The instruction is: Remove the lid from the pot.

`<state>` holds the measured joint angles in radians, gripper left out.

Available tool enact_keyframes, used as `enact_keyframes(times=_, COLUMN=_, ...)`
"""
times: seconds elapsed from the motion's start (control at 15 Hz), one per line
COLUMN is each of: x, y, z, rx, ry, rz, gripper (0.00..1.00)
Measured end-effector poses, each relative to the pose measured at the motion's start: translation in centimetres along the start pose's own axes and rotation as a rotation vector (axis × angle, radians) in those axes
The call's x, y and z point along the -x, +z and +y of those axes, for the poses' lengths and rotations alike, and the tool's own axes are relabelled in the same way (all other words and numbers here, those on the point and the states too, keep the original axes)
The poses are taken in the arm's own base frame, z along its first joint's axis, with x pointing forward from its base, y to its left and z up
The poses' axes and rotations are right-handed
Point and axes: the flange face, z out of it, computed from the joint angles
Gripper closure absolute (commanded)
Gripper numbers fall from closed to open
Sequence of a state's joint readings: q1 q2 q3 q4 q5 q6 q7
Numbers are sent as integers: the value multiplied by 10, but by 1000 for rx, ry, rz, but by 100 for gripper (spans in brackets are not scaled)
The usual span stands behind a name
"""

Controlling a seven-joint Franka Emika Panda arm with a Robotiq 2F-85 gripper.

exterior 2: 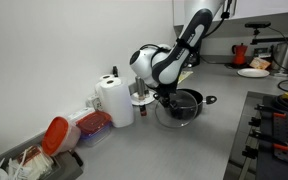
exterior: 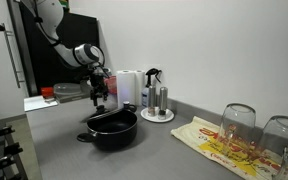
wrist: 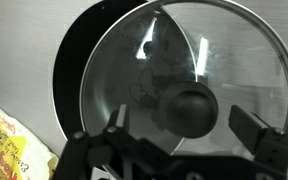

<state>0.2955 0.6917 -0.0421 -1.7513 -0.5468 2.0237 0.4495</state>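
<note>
The black knob is already between my gripper's fingers but just below them, so my gripper should next go down slightly onto the black knob (exterior: 100,108) (wrist: 189,108) and close its fingers around the sides.
A black pot (exterior: 114,132) stands on the grey counter and also shows in the other exterior view (exterior 2: 189,100). A glass lid (wrist: 199,50) with a black knob (wrist: 189,108) leans tilted against its side, leaving it open, and the pot's dark rim (wrist: 69,85) shows at the left of the wrist view. My gripper (wrist: 187,125) is open. It hangs just above the lid with one finger on each side of the knob, and neither finger touches it. In the exterior views the gripper (exterior: 100,103) (exterior 2: 167,97) is over the pot's edge.
A paper towel roll (exterior: 130,88) and a salt-and-pepper set on a white plate (exterior: 157,112) stand behind the pot. Two upturned glasses (exterior: 238,122) rest on a patterned cloth (exterior: 219,145). A red-lidded container (exterior 2: 92,124) sits by the wall. A black equipment stand (exterior 2: 274,130) is nearby.
</note>
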Motion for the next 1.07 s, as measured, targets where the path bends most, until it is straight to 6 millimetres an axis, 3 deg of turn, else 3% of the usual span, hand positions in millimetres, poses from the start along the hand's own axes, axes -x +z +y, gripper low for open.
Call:
enact_keyframes(times=0.27, x=-4, y=-5, z=2, rx=-3, ry=7, rz=13, gripper=0)
enact_keyframes(times=0.67, x=-4, y=9, z=-7, rx=-4, ry=-3, rz=-10, gripper=0)
enact_keyframes(times=0.73, x=-4, y=11, z=-8, rx=-5, ry=-4, rz=-13, gripper=7)
enact_keyframes(times=0.8, x=-4, y=13, z=-9, rx=-4, ry=-6, rz=-16, gripper=26)
enact_keyframes(times=1.07, x=-4, y=17, z=-11, rx=-4, ry=-9, rz=-20, gripper=56)
